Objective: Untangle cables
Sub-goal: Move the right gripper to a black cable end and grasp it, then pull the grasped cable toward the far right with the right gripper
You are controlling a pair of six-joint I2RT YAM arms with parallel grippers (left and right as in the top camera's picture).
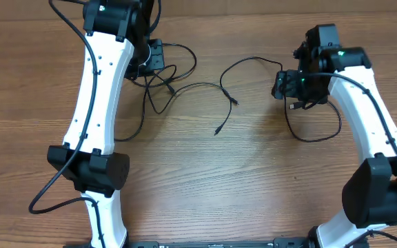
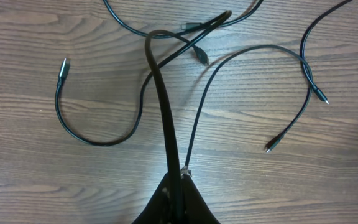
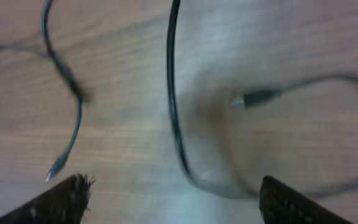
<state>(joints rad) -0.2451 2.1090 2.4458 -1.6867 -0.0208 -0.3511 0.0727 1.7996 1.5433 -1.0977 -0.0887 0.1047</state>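
Note:
The right gripper will next go down onto the part of the black cable beside the plug [image 1: 286, 114] [image 3: 177, 135], which runs below its spread fingers.
Several thin black cables lie on the wooden table. A tangle [image 1: 163, 81] sits by my left gripper [image 1: 154, 60], and one cord [image 1: 219, 86] trails right to a plug end, crossing another cord's plug end. In the left wrist view my left gripper [image 2: 178, 180] is shut on a black cable [image 2: 163, 93] that rises into the crossing strands [image 2: 194, 28]. A second thin cord's plug [image 2: 185, 169] lies beside the jaws. My right gripper [image 1: 286, 86] is open above a cable loop [image 1: 312, 134]. In the right wrist view its fingers [image 3: 179, 196] are spread wide, with a cable [image 3: 173, 93] and a plug [image 3: 257, 98] on the table below.
A loose cord [image 2: 98, 142] with a plug end [image 2: 64, 65] curves at the left of the left wrist view. Another cord [image 2: 303, 68] with two plug ends lies at the right. The arms' thicker black cables [image 1: 54, 182] hang by their bases.

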